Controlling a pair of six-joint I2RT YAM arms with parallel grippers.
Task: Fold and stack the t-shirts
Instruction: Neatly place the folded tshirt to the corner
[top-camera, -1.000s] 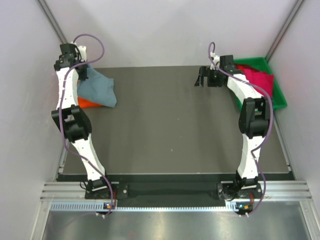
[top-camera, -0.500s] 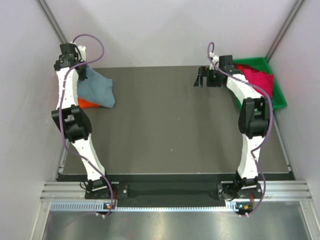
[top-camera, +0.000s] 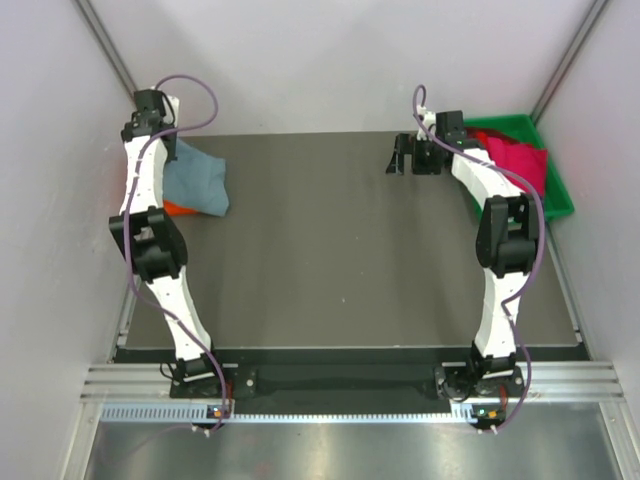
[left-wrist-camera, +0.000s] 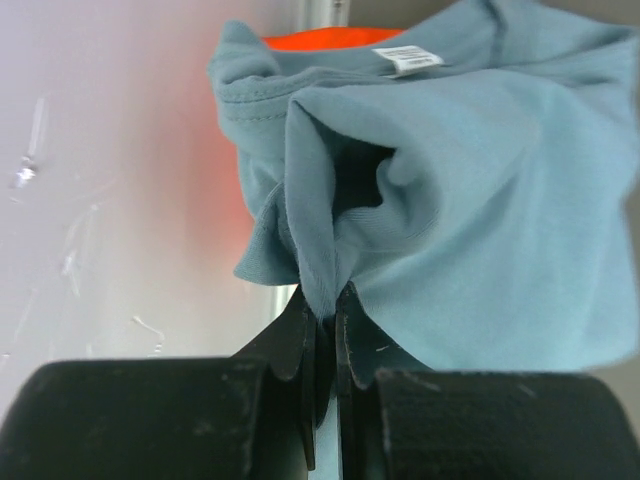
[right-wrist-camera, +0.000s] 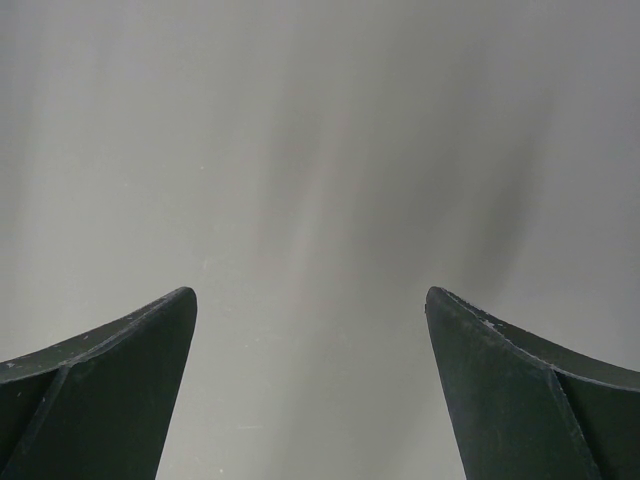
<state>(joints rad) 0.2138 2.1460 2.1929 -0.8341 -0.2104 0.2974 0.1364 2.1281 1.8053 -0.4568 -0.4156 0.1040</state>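
Note:
Next, the left gripper lowers the pinched fold onto the orange-red t-shirt (top-camera: 176, 208) (left-wrist-camera: 330, 40) below it and lets go, since the blue-grey shirt's near part already rests there.
The slate blue-grey t-shirt (top-camera: 198, 181) lies bunched at the table's far left corner, on top of an orange-red t-shirt (top-camera: 176, 208) that shows only as a sliver. My left gripper (top-camera: 167, 150) is shut on a fold of the blue-grey t-shirt (left-wrist-camera: 460, 220). In the left wrist view the cloth is pinched between the fingertips (left-wrist-camera: 325, 300), and the orange-red t-shirt (left-wrist-camera: 330, 40) peeks out behind. A crimson t-shirt (top-camera: 520, 160) lies in the green bin. My right gripper (top-camera: 404, 158) hovers open over bare table (right-wrist-camera: 310, 200), left of the bin, with nothing between its fingers.
The green plastic bin (top-camera: 557, 190) stands at the far right corner, on the dark table. White walls close in on the left, right and back. A white label (left-wrist-camera: 410, 60) shows at the blue-grey shirt's collar.
My left wrist has shifted slightly right, while the blue-grey shirt's bunch has barely moved. The right arm has barely moved.

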